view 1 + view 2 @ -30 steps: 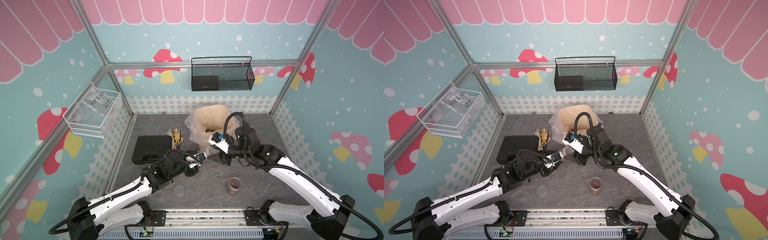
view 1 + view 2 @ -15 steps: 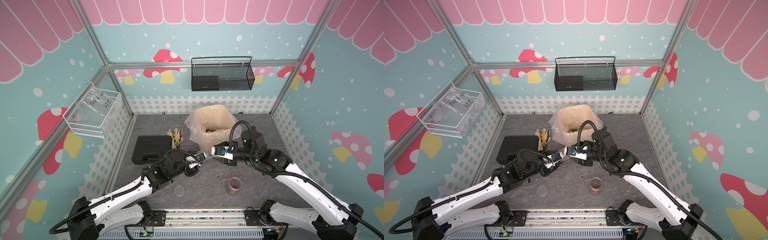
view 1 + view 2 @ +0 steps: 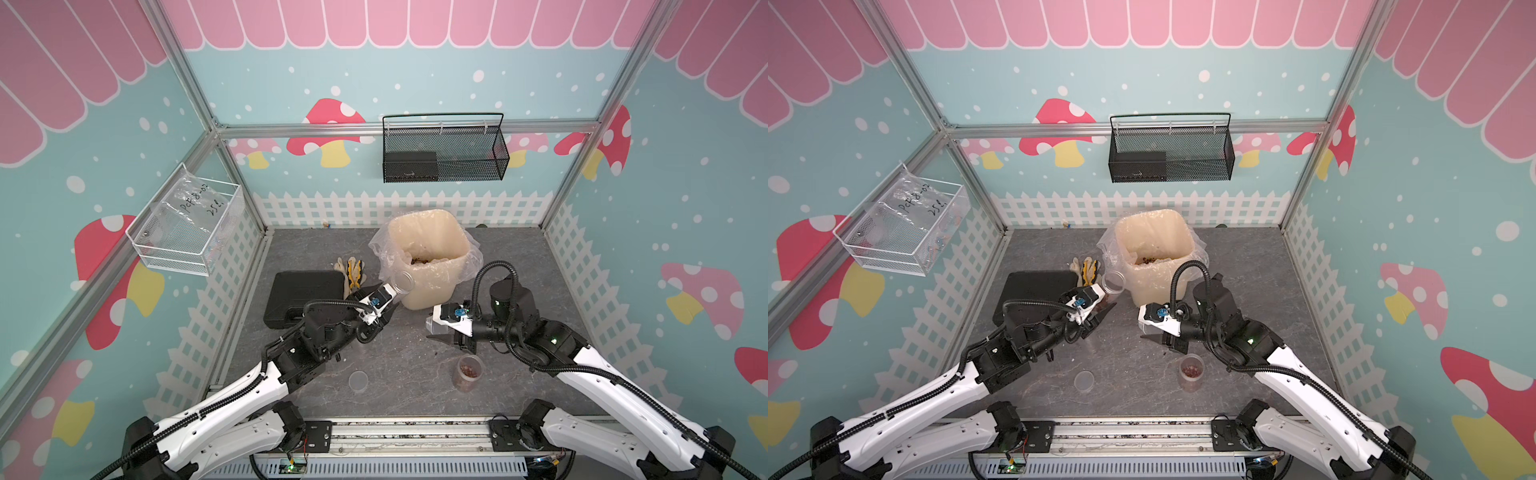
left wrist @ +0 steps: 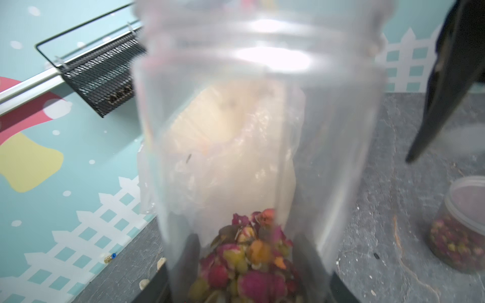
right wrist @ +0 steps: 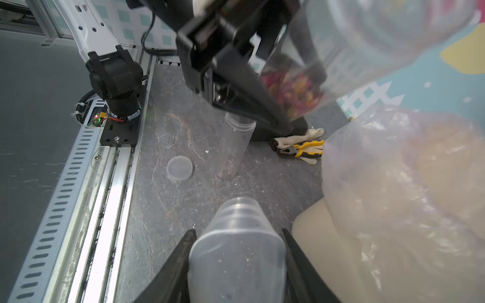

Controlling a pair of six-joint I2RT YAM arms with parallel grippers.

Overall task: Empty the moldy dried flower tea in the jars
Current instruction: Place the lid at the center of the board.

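Note:
The translucent lid (image 5: 236,251) should go down next as I pull my right gripper back, and I should let go of it on the bare tabletop (image 5: 171,220) beside the loose lid, below and back from the gripper.
My left gripper (image 3: 388,298) is shut on a clear jar (image 3: 400,285) (image 4: 262,131), held tilted with its mouth toward the cream bin (image 3: 424,216). Moldy dried flower tea (image 4: 249,262) lies heaped at the jar's gripper end. My right gripper (image 3: 432,330) (image 5: 238,232) hovers well above the table to the right, shut on a translucent lid (image 5: 236,251). A second jar (image 3: 467,372) with tea stands on the table below the right gripper. A tall empty jar (image 5: 236,147) stands under the left arm. Some tea (image 3: 424,261) lies in the bin.
A loose lid (image 3: 358,380) lies on the table near the front. A black case (image 3: 303,297) and gloves with pliers (image 3: 352,270) lie left of the bin. A black wire basket (image 3: 442,151) hangs on the back wall. The rail (image 3: 407,432) runs along the front.
My right gripper has drawn back from the mouth of the held jar, to the right and down toward the table, carrying the lid. The left arm has risen a little.

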